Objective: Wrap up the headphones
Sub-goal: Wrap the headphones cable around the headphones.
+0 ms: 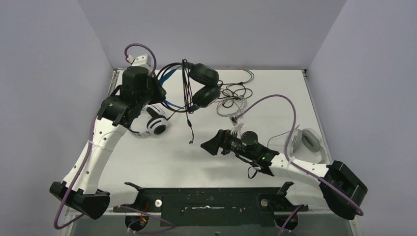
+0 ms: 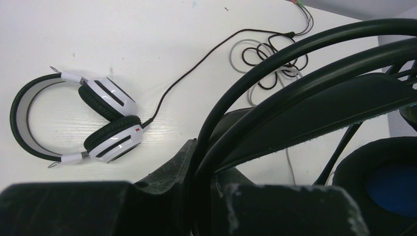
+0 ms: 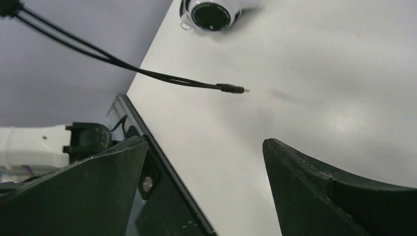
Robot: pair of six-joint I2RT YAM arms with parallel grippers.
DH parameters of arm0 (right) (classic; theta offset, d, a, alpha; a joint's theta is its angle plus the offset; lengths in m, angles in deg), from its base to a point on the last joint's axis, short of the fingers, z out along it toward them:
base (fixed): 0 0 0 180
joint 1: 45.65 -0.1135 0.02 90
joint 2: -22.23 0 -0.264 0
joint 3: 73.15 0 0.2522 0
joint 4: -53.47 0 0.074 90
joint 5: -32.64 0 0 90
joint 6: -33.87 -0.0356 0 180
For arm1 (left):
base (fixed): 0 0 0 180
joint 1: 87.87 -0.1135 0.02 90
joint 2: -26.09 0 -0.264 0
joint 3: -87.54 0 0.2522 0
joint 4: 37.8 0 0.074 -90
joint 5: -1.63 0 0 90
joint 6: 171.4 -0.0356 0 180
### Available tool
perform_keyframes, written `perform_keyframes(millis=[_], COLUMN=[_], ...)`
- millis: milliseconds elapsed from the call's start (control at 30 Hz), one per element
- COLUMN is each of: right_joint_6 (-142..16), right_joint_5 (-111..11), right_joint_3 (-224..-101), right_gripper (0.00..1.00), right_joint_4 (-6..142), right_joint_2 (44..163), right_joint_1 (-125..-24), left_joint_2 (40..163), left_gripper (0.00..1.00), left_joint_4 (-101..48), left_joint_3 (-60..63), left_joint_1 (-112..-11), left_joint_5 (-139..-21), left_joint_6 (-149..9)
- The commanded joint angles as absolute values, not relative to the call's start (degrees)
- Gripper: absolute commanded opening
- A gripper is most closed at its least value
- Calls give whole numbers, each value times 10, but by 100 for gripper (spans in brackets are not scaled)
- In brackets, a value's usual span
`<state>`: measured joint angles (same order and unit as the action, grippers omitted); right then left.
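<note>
My right gripper moves to the left in the top view next and closes around the black cable's plug [image 1: 191, 142] [image 3: 232, 89], since the plug hangs in the air.
My left gripper [image 1: 158, 87] [image 2: 210, 164] is shut on the headband of the black headphones [image 1: 204, 84] [image 2: 314, 64] and holds them up at the back left. Their black cable [image 1: 187, 105] dangles down, and its plug [image 3: 231, 88] hangs in the air ahead of my right gripper [image 1: 208, 145] [image 3: 204, 142]. That gripper is open and empty, low over the middle of the table. A white headset with black cup centres [image 1: 156, 126] [image 3: 210, 14] lies below my left arm. Another white headset [image 1: 307, 141] [image 2: 105, 120] lies at the right.
A tangle of pale and dark cables [image 1: 235, 101] [image 2: 273, 61] lies on the white table [image 1: 206, 167] behind my right gripper. A black rail [image 1: 211, 201] [image 3: 162, 177] runs along the near edge. Grey walls enclose the table on three sides.
</note>
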<state>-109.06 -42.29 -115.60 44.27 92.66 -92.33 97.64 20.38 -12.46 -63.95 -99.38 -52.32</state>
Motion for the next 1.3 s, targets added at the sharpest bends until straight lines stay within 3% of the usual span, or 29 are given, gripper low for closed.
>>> perform_keyframes(millis=[0, 167, 567, 800, 1133, 1267], right_joint_6=[-843, -766, -689, -669, -656, -652], right_joint_5=[-488, -426, -480, -508, -548, -541], right_joint_3=[-1109, -1118, -1172, -1183, -1193, -1210], right_gripper=[92, 85, 83, 76, 45, 51], right_joint_4=[215, 106, -38, -149, -182, -182], right_joint_2=[887, 940, 1093, 1179, 1234, 1245], right_joint_1=[-939, -958, -1025, -1042, -1042, -1042], left_joint_2=[960, 957, 955, 952, 937, 933], left_gripper=[0, 0, 0, 0, 0, 0], left_joint_4=[170, 176, 189, 195, 211, 210], left_joint_3=[-188, -192, -206, -212, -219, -217], left_joint_1=[-647, -649, -656, -658, -667, -667], left_joint_5=[-943, -928, -909, -892, -868, -863], left_joint_6=[-483, -472, -464, -458, -451, -447])
